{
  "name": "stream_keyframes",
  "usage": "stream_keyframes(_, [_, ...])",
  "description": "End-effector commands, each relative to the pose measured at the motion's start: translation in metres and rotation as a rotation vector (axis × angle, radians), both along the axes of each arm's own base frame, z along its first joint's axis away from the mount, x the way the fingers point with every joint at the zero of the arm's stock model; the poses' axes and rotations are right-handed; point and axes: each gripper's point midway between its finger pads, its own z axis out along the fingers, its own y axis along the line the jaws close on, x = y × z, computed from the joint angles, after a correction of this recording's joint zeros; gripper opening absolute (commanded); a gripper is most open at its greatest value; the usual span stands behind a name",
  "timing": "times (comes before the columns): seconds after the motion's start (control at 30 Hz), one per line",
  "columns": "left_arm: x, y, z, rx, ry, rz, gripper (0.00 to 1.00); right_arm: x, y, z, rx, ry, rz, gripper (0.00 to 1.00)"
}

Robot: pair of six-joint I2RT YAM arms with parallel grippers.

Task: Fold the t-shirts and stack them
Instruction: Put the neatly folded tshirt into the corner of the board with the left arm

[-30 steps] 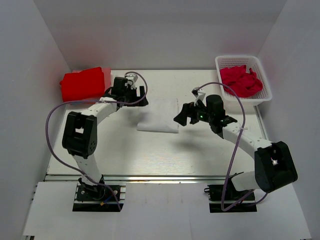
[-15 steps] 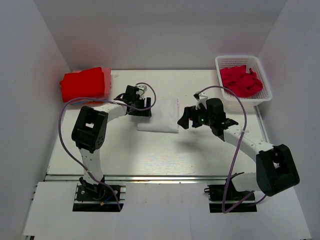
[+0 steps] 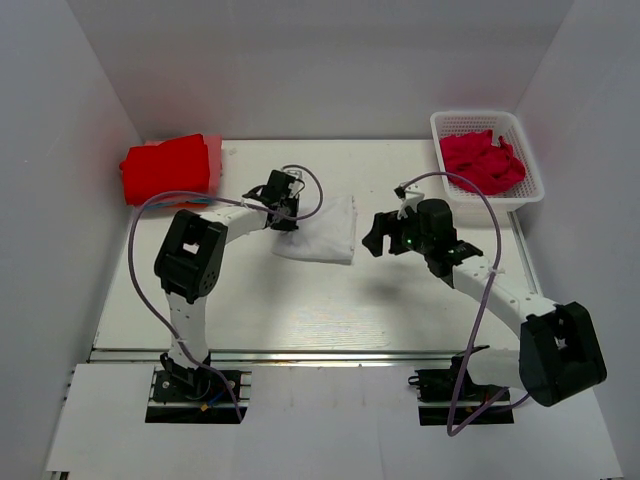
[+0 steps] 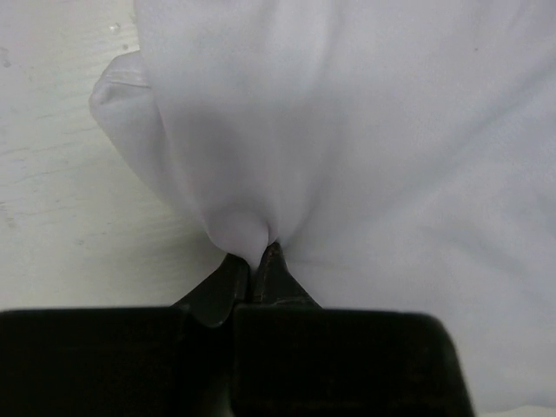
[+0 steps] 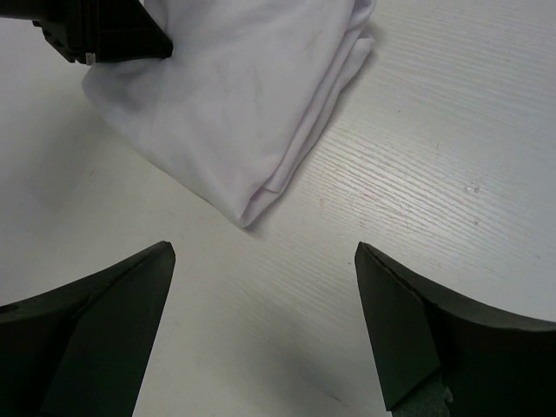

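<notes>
I will next carry the white t-shirt (image 3: 322,230) up, outward and left in the top view with my left gripper, then release it onto the folded red t-shirts, as it lies folded.
A folded white t-shirt (image 3: 322,230) lies in the middle of the table. My left gripper (image 3: 284,218) is shut on its left edge, and the left wrist view shows the white cloth (image 4: 347,148) pinched and bunched between the black fingertips (image 4: 271,261). My right gripper (image 3: 376,236) hovers open just right of the shirt, with only bare table between its fingers (image 5: 113,304); the shirt's folded corner (image 5: 252,213) lies ahead of it. Folded red t-shirts (image 3: 166,168) sit at the back left. More red shirts (image 3: 482,162) fill a white basket (image 3: 532,190) at the back right.
White walls close in the table on the left, back and right. The left arm's cable (image 3: 140,250) loops over the table's left side, and the right arm's cable (image 3: 478,280) arcs above its forearm.
My left gripper moved right from near the red pile to the white shirt's left edge and shut on it. The shirt's edge has lifted slightly. My right gripper drifted a little to the right.
</notes>
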Motion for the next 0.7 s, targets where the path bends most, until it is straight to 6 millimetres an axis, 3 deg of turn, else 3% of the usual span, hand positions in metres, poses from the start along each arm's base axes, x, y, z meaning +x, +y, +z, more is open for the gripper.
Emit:
stream_keyframes(0.0, [0.009,0.023,0.013,0.133,-0.034,0.032,0.0,0.005,-0.009,0.01,-0.017,-0.068,-0.037,0.9])
stream_keyframes(0.07, [0.021,0.029,0.042,0.16,-0.113,0.053,0.0,0.005,-0.013,0.011,-0.023,-0.079,-0.052,0.9])
stream_keyframes(0.17, [0.04,0.04,0.104,0.188,-0.26,0.071,0.0,0.005,-0.015,0.011,-0.031,-0.086,-0.063,0.9])
stream_keyframes(0.27, [0.047,0.052,0.141,0.214,-0.34,0.043,0.0,0.006,-0.016,0.013,-0.03,-0.092,-0.07,0.9])
stream_keyframes(0.33, [0.051,0.061,0.154,0.296,-0.378,0.011,0.0,0.007,-0.017,0.014,-0.031,-0.094,-0.076,0.9])
stream_keyframes(0.4, [0.057,0.067,0.185,0.306,-0.436,0.005,0.0,0.007,-0.017,0.012,-0.034,-0.092,-0.079,0.9])
stream_keyframes(0.47, [0.059,0.065,0.202,0.332,-0.477,-0.047,0.0,0.007,-0.017,0.013,-0.029,-0.095,-0.077,0.9])
stream_keyframes(0.6, [0.065,0.082,0.233,0.37,-0.544,-0.072,0.0,0.008,-0.017,0.015,-0.033,-0.101,-0.079,0.9])
stream_keyframes(0.63, [0.067,0.086,0.252,0.364,-0.582,-0.068,0.0,0.009,-0.018,0.016,-0.032,-0.102,-0.083,0.9])
stream_keyframes(0.67, [0.068,0.086,0.258,0.372,-0.597,-0.073,0.0,0.009,-0.017,0.016,-0.033,-0.104,-0.083,0.9])
